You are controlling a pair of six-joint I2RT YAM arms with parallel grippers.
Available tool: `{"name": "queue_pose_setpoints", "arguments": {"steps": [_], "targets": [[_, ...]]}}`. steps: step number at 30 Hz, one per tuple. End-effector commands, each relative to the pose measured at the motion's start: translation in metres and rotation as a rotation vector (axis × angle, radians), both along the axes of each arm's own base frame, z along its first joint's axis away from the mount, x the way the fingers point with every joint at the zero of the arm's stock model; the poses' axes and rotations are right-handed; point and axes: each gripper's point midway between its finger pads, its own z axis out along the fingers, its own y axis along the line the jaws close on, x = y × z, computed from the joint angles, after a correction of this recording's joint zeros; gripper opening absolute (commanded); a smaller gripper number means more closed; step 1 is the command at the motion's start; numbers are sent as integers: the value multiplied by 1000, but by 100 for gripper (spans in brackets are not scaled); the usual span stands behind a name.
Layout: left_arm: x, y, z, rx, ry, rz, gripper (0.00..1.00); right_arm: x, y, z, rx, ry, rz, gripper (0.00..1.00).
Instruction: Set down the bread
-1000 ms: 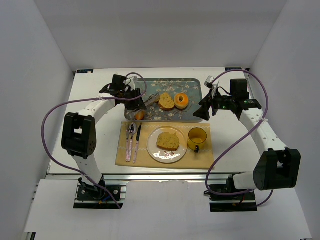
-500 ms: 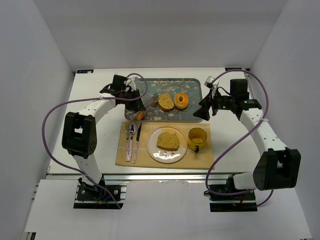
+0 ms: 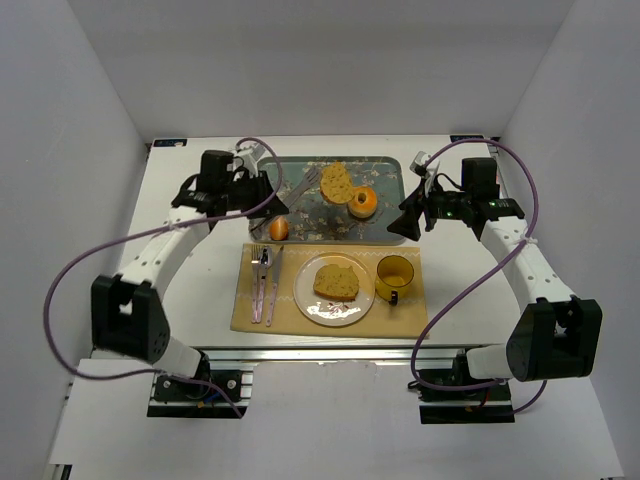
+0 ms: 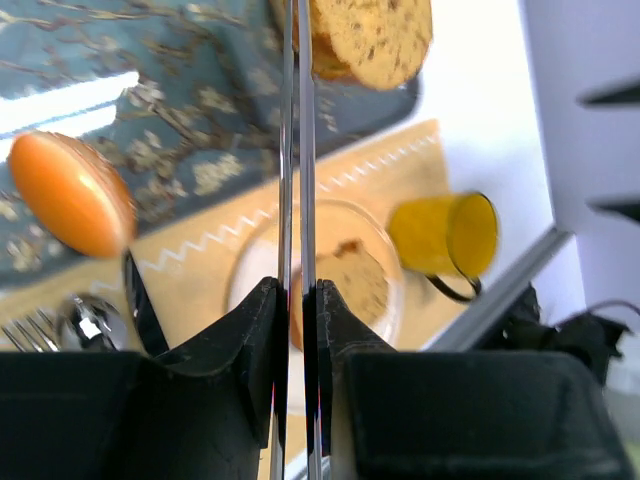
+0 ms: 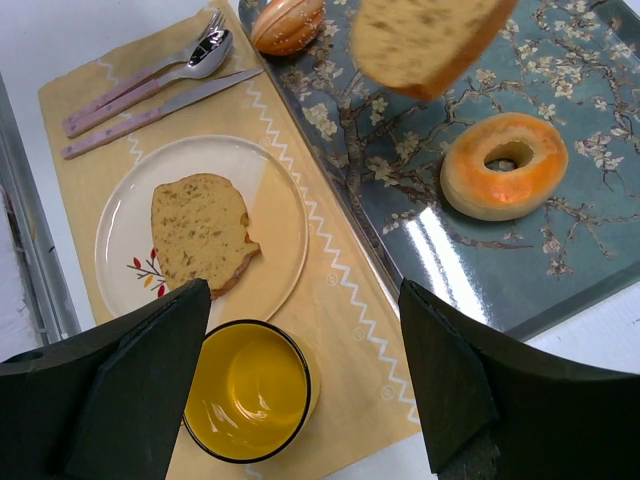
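My left gripper should move back and down, tong tips over the plate's bread slice, and then loosen the tongs to release the bread, since the pinched bread slice still hangs above the tray [image 3: 385, 228].
My left gripper [image 3: 258, 186] is shut on a pair of metal tongs [image 3: 305, 182]; in the left wrist view the tongs [image 4: 292, 150] run up between my fingers [image 4: 250, 340]. The tong tips pinch one bread slice [image 3: 335, 181], held in the air over the flowered tray [image 3: 385, 228], just left of and above the doughnut [image 3: 362, 202]. This slice shows at the top of the left wrist view [image 4: 375, 35] and the right wrist view [image 5: 425, 40]. The other bread slice [image 3: 335, 280] lies on the white plate [image 3: 308, 305]. My right gripper [image 3: 410, 222] is open and empty above the tray's right front corner.
A small bread roll [image 3: 279, 228] lies by the tray's front left corner. A yellow cup [image 3: 394, 277] stands on the placemat [image 3: 410, 315] right of the plate. A knife, fork and spoon [image 3: 264, 280] lie left of the plate.
My left arm has drawn back to the left and risen. The tongs have lifted the bread slice off the tray; it now hangs a little farther back. The right arm has not moved.
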Motion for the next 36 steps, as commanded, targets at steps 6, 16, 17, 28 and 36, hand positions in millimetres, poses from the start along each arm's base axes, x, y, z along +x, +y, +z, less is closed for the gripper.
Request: {"name": "queue_pose_setpoints", "arguments": {"steps": [6, 16, 17, 28, 36], "targets": [[-108, 6, 0, -86, 6, -141, 0, 0, 1, 13, 22, -47, 18, 81], [-187, 11, -32, -86, 112, -199, 0, 2, 3, 12, 29, -34, 27, 81], [-189, 11, -33, -86, 117, -201, 0, 2, 3, 11, 29, -31, 25, 81], [-190, 13, -58, 7, 175, -209, 44, 3, 2, 12, 24, -35, 17, 82], [-172, 16, -34, 18, 89, -148, 54, 1, 1, 9, 19, -31, 17, 82]]}}
